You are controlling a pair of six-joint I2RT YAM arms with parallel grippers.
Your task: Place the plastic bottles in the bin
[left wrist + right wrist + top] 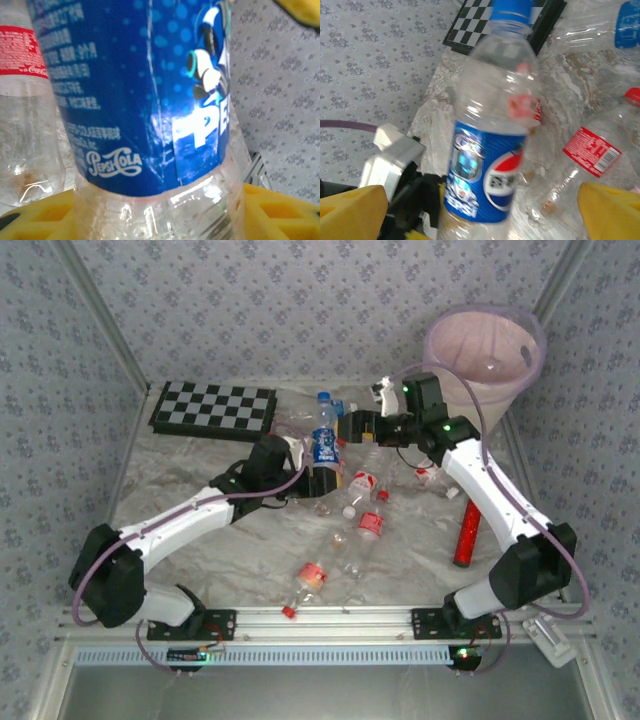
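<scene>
Next I should advance my right gripper's open fingers around the bottle's upper blue label (325, 437) (487, 142) ahead of it, clear of the bottle's lower body my left gripper holds.
A clear Pepsi bottle (322, 436) with a blue label and blue cap stands upright above the table's middle. My left gripper (322, 478) is shut on its lower body; its yellow fingers (280, 210) flank the bottle (150, 100) in the left wrist view. My right gripper (362, 426) hovers just right of it, open. Its yellow fingers (612, 210) stand wide apart on either side of the bottle (490, 130). Several red-labelled bottles (366, 502) lie on the table, one beside the held bottle (25, 115). The cream bin (485, 350) with its pink liner stands back right.
A checkerboard (213, 408) lies at the back left. A solid red tube (467, 533) rests near the right arm. More bottles lie near the front (310, 580) and under the right arm (435, 477). Patterned walls close in on three sides.
</scene>
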